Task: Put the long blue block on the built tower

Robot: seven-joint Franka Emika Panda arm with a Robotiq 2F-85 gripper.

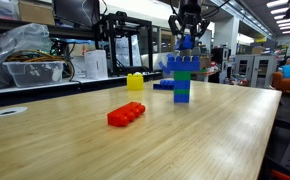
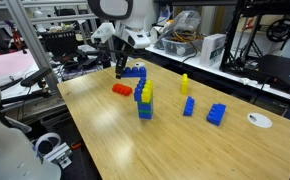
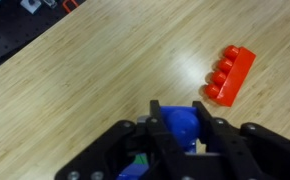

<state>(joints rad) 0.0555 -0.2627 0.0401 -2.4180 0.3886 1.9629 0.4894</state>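
The gripper needs to go down next toward the wide blue piece on top of the tower and let go of the long blue block there, since the block is still hanging above that piece.
My gripper point(image 1: 186, 36) is shut on the long blue block point(image 1: 185, 44) and holds it just above the built tower point(image 1: 182, 78). The tower is an upright stack with a wide blue piece on top, then green, then blue. I cannot tell whether the block touches the tower's top. In the wrist view the block's blue stud point(image 3: 175, 128) sits between the black fingers point(image 3: 180, 125), with green and blue tower parts point(image 3: 137, 165) below it. In an exterior view the gripper point(image 2: 120, 66) hangs near the stack point(image 2: 145, 108).
A red studded brick point(image 1: 126, 113) point(image 3: 230, 75) point(image 2: 122, 90) lies on the wooden table. A small yellow brick point(image 1: 135, 82) stands behind it. Other blue pieces point(image 2: 217, 113) point(image 2: 188, 105) and a white disc point(image 2: 259, 120) sit further along. Shelves and 3D printers ring the table.
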